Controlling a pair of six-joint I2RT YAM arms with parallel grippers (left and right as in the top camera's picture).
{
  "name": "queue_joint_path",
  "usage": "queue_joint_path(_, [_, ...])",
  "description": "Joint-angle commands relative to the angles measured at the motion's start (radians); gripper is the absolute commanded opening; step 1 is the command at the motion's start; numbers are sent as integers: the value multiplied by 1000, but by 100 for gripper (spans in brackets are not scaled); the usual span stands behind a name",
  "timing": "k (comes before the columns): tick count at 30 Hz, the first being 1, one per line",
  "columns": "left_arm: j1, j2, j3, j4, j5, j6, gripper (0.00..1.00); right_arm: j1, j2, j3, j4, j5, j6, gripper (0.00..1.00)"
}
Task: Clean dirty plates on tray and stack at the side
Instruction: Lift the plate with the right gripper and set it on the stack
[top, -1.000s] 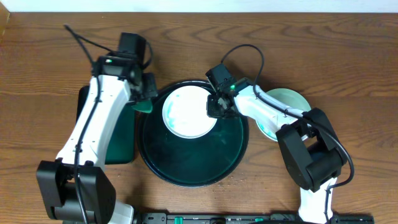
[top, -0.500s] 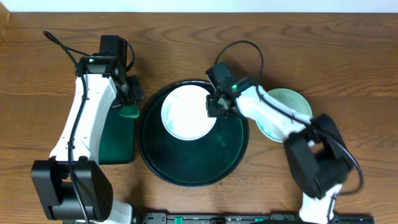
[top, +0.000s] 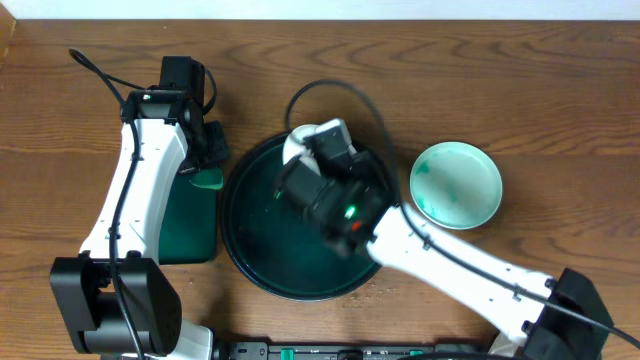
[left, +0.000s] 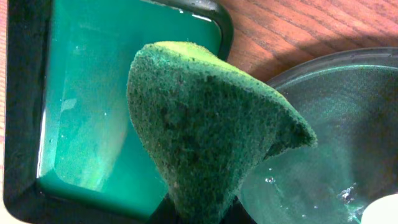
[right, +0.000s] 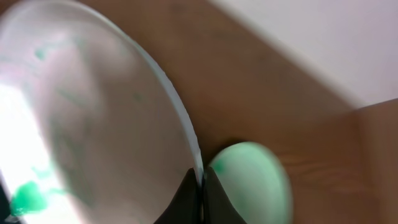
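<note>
The robot's right gripper will next swing across and down to release the white plate's rim on top of the teal-tinted plate (top: 456, 184) (right: 254, 183), because that plate lies below the gripper, to its right in the overhead view.
My right gripper (right: 200, 182) is shut on the rim of a white plate (right: 81, 124) smeared with teal and holds it tilted on edge, lifted above the round black-green tray (top: 262, 255). In the overhead view only a white sliver of this plate (top: 293, 146) shows past the raised right arm (top: 340, 195). A teal-tinted plate (top: 456, 184) lies on the table right of the tray; it also shows in the right wrist view (right: 252, 183). My left gripper (left: 200, 211) is shut on a green sponge (left: 211, 124), held over the tray's left edge (top: 207, 178).
A rectangular dark green tray (top: 185, 225) with teal water lies left of the round tray; it also shows in the left wrist view (left: 93, 93). The round tray's wet floor (left: 339, 124) shows there too. Wooden table all round; a wall edge lies at the far side.
My right arm has lifted the plate off the round tray, up toward the camera, and tipped it on edge. My left arm first moved left with the sponge, then stayed still.
</note>
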Motion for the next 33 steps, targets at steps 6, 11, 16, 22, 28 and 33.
queue_joint_path(6, [2, 0, -6, -2, -10, -5, 8, 189, -10, 6, -14, 614, -8, 1])
queue_joint_path(11, [2, 0, -6, -2, -10, -5, 8, 194, -10, 6, -14, 619, -8, 1])
queue_joint_path(16, [2, 0, -6, -2, -10, -5, 7, 151, -10, 6, -15, 399, 9, 1])
queue_joint_path(22, [2, 0, -6, -2, -10, -5, 7, -34, -10, 6, 10, -183, 55, 1])
queue_joint_path(28, [2, 0, -6, -2, -10, -5, 7, -297, -10, 6, 88, -859, -13, 1])
queue_joint_path(33, [2, 0, -6, -2, -10, -5, 7, -534, -10, 6, 49, -1128, -27, 1])
